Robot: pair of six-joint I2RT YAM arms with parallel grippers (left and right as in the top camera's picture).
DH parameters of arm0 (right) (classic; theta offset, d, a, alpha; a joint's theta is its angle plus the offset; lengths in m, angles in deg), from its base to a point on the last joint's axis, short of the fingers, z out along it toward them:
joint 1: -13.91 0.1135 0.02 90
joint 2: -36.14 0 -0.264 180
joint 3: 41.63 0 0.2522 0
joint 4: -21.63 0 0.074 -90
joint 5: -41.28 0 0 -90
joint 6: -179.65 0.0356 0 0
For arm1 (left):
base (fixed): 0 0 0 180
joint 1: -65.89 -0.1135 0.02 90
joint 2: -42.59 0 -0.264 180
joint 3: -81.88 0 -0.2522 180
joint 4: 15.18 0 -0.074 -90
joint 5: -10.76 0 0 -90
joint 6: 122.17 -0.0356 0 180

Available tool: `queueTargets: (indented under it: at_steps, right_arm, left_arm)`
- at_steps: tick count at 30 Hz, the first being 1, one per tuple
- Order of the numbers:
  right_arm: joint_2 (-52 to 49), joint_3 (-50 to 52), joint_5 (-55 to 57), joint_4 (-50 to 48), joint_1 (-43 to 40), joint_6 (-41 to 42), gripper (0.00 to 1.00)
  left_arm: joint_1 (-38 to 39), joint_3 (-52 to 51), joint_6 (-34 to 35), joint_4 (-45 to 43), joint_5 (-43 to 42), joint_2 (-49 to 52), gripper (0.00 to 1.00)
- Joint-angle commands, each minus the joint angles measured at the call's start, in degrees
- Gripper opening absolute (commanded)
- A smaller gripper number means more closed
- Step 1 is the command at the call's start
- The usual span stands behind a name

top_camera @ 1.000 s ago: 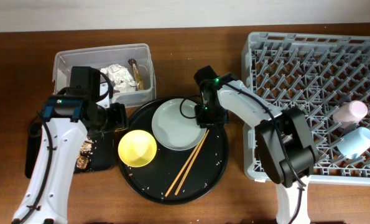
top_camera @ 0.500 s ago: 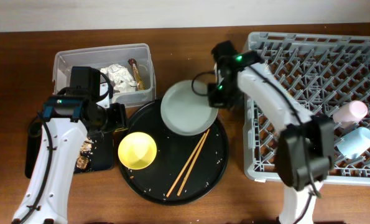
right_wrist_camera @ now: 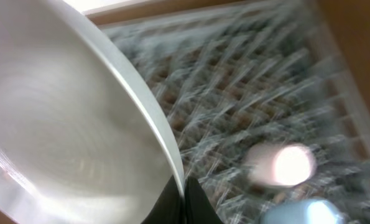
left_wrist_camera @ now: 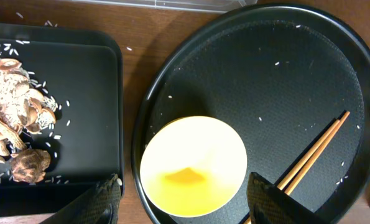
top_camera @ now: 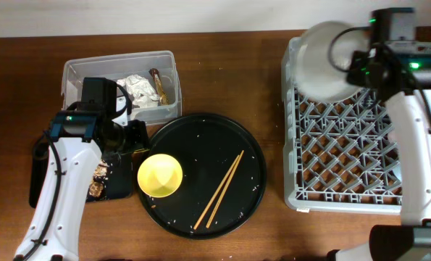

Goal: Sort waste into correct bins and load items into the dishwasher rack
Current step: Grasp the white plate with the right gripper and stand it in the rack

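Observation:
I should move my right gripper toward the right in the overhead view, turning and lowering the plate (top_camera: 322, 59) into the empty slots beyond the pink cup.
My right gripper (top_camera: 358, 67) is shut on the rim of the pale grey-green plate (top_camera: 322, 59) and holds it tilted above the far left corner of the grey dishwasher rack (top_camera: 331, 148). In the right wrist view the fingers (right_wrist_camera: 180, 202) pinch the plate's (right_wrist_camera: 60, 124) edge, with the pink cup (right_wrist_camera: 285, 165) and blue cup (right_wrist_camera: 300, 213) blurred in the rack below. My left gripper (left_wrist_camera: 185, 208) is open above the yellow bowl (left_wrist_camera: 193, 165), which sits on the round black tray (top_camera: 201, 130) beside the chopsticks (top_camera: 222, 188).
The clear tub (top_camera: 81, 71) at the back left holds white tissue (top_camera: 138, 88) and the wrapper strip (top_camera: 157, 84). The shallow black tray (left_wrist_camera: 79, 112) at the left holds food scraps (left_wrist_camera: 13, 118). Rice grains are scattered on both trays.
My right gripper has lifted the plate off the round tray and carried it right and back, to above the rack's far left corner. The left arm has not moved.

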Motion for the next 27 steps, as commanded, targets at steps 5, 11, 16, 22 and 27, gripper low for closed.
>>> queueTargets:
  at_steps: [5, 11, 16, 22, 27]
  right_arm:
    - [-0.07, -1.16, 24.5, -21.07, -8.41, -11.58, 0.04]
    - [-8.52, -1.16, 28.98, -28.28, -12.85, -19.71, 0.04]
    - [-16.98, -1.14, 32.52, -28.26, -13.05, -19.63, 0.04]
    - [-23.12, -1.03, 34.4, -26.27, -12.81, -16.31, 0.04]
    - [-22.88, -0.63, 27.85, -18.67, -10.86, -8.26, 0.33]
  left_arm:
    - [-0.11, 0.15, -0.9, -0.22, 0.59, -0.74, 0.64]
    - [-0.11, 0.15, -0.9, -0.22, 0.57, -0.74, 0.64]
    - [-0.11, 0.15, -0.87, -0.2, 0.57, -0.74, 0.64]
    - [-0.11, 0.15, -0.87, -0.22, 0.57, -0.74, 0.64]
    - [-0.09, 0.15, -0.85, -0.26, 0.57, -0.74, 0.65]
